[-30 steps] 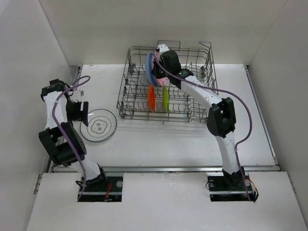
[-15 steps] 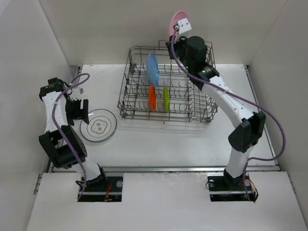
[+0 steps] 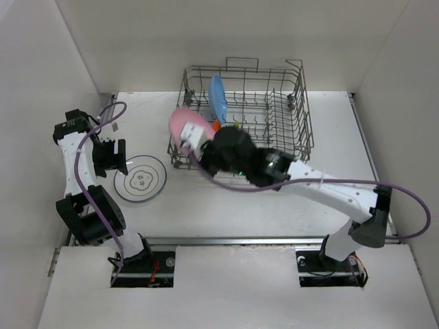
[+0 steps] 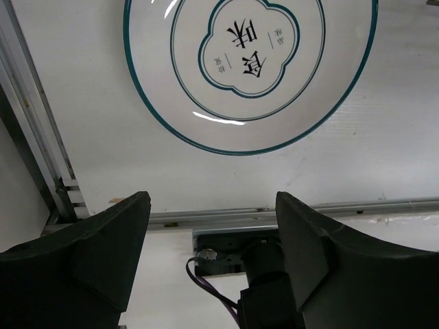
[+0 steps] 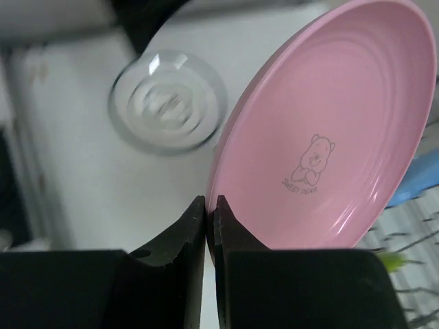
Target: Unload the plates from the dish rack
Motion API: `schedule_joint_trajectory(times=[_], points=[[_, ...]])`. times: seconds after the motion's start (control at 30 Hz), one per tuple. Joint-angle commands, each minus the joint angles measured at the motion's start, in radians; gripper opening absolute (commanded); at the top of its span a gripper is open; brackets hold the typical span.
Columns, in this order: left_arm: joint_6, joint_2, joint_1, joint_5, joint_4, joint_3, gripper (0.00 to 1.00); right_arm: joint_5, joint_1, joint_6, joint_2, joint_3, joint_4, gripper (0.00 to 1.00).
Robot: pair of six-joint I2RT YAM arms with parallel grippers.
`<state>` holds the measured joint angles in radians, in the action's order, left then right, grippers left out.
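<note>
The part of the table between the rack (image 3: 295, 96) and the metal bar is clear. I will next pull the pink plate back and down there with my right gripper.
My right gripper (image 3: 194, 142) is shut on the rim of the pink plate (image 3: 185, 125) and holds it in the air at the rack's front left corner; the plate fills the right wrist view (image 5: 329, 130), the gripper (image 5: 210, 203) pinching its edge. The grey wire dish rack (image 3: 295, 96) holds a light blue plate (image 3: 217, 97) upright; an orange plate (image 3: 216, 125) and a yellow-green one (image 3: 236, 125) are mostly hidden behind my arm. A white patterned plate (image 3: 140, 179) lies flat on the table at left. My left gripper (image 3: 110, 156) is open beside it, the plate just ahead (image 4: 250, 68).
White walls close in the table on the left, back and right. The right arm (image 3: 322, 188) stretches high across the table in front of the rack. A metal rail (image 4: 274, 212) runs along the table's near edge.
My right arm lifted the pink plate high out of the rack, then swung it left to the rack's front left corner. The left arm has barely moved.
</note>
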<state>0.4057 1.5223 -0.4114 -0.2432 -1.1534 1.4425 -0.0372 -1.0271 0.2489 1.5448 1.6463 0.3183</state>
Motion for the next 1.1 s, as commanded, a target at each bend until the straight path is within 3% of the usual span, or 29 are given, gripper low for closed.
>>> schedule_joint_trajectory(times=[0.0,0.2,0.3,0.57,0.63,0.67,0.8,0.9,1.07], points=[[-0.007,-0.050,0.003,-0.022,-0.037,0.044,0.71,-0.070,-0.132,0.050,0.044,-0.036,0.292,0.00],[0.002,-0.080,0.003,-0.022,-0.046,0.035,0.71,-0.082,-0.318,-0.062,0.094,-0.085,0.424,0.00],[0.002,-0.109,0.003,-0.022,-0.046,0.024,0.71,-0.092,-0.340,-0.117,0.145,-0.103,0.435,0.00],[0.030,-0.177,0.003,-0.001,-0.026,-0.077,0.71,-0.291,-0.364,-0.200,0.407,-0.093,0.464,0.00],[0.030,-0.195,0.003,0.008,-0.026,-0.088,0.71,-0.306,-0.364,-0.209,0.448,-0.066,0.464,0.10],[0.030,-0.195,0.003,0.008,-0.026,-0.097,0.71,-0.306,-0.364,-0.209,0.462,-0.037,0.473,0.34],[0.030,-0.206,0.003,0.008,-0.026,-0.097,0.72,-0.270,-0.364,-0.209,0.437,-0.014,0.453,0.76],[0.030,-0.215,0.003,0.008,-0.026,-0.097,0.72,-0.260,-0.364,-0.209,0.382,0.016,0.441,0.94],[0.030,-0.215,0.003,0.008,-0.026,-0.097,0.72,-0.182,-0.297,-0.209,0.195,0.058,0.345,1.00]])
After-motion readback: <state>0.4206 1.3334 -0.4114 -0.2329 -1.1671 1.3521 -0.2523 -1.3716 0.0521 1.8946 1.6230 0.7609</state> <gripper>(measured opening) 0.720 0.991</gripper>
